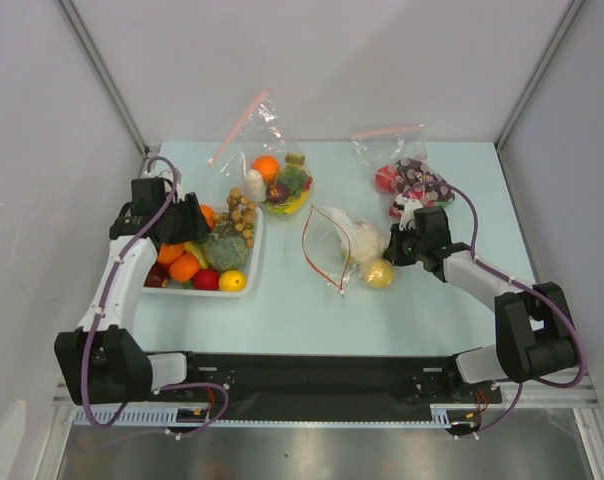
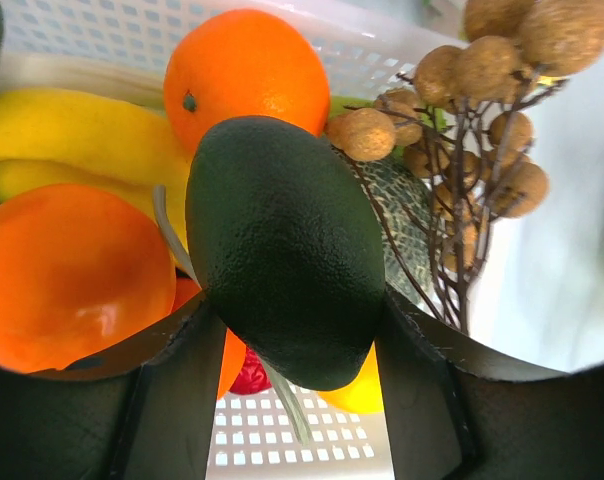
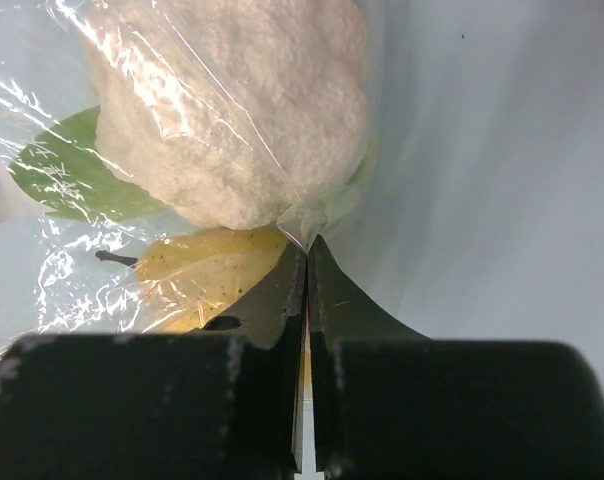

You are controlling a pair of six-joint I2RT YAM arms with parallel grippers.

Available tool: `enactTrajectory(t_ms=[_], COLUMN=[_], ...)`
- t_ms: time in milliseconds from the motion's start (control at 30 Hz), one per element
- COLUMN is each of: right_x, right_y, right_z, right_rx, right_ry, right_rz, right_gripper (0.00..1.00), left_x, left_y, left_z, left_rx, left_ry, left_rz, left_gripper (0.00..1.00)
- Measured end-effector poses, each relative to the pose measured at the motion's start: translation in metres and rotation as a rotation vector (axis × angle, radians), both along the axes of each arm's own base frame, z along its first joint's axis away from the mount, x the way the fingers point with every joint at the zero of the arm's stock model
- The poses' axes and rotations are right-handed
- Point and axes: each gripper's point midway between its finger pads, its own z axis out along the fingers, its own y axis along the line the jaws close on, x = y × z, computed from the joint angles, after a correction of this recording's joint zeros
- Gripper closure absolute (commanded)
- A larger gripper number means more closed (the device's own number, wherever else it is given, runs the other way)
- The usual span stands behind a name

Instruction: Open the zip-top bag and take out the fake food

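Note:
The dark green piece [image 2: 282, 250] already hangs within the sides of the basket, so the left gripper should next stay almost in place over the heaped fruit [image 2: 162, 165] and open to release that piece.
The zip-top bag [image 1: 327, 245] with a red-orange rim lies at the table's middle, its mouth open toward the left. Inside are a pale white leafy head [image 1: 365, 240] and a yellow fruit [image 1: 379, 273]. My right gripper [image 1: 402, 246] is shut on the bag's closed corner [image 3: 304, 222], with the white head [image 3: 232, 100] and the yellow fruit [image 3: 207, 272] just ahead of it. My left gripper [image 1: 192, 222] hangs over the white basket [image 1: 254, 262], shut on a dark green piece [image 2: 282, 250]. The brown bumpy cluster [image 1: 243, 211] lies in the basket and also shows in the left wrist view [image 2: 482, 110].
The basket also holds oranges [image 2: 67, 275], a banana [image 2: 72, 130] and other toy fruit. Two pink-zip bags stand at the back: one with an orange and banana [image 1: 277, 180], one with red-purple toys [image 1: 410, 180]. Walls enclose the table on three sides.

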Motion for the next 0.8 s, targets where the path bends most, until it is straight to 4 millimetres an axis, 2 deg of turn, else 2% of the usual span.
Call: enactTrajectory(t_ms=[133,500,667,800], right_x=[0.000,-0.001,-0.002,-0.002], right_y=[0.000,0.002,0.002,0.003], right_z=[0.002,0.002,0.002,0.002], right_rx=[0.002,0.010,0.014,0.014], right_ry=[-0.004,-0.005,-0.003,-0.003], right_rz=[0.000,0.009,0.013,0.014], right_gripper=[1.00,1.00,1.00,1.00], left_x=[0.004,0.017,0.022,0.025], left_y=[0.003,0.020,0.026,0.025], left_z=[-0.012,-0.012,-0.020,-0.018], left_rx=[0.004,0.035,0.028,0.017], left_ry=[0.031,-0.001,0.013,0.000], left_rz=[0.011,0.074,0.095,0.101], left_gripper=[0.44,0.38,0.27,0.20])
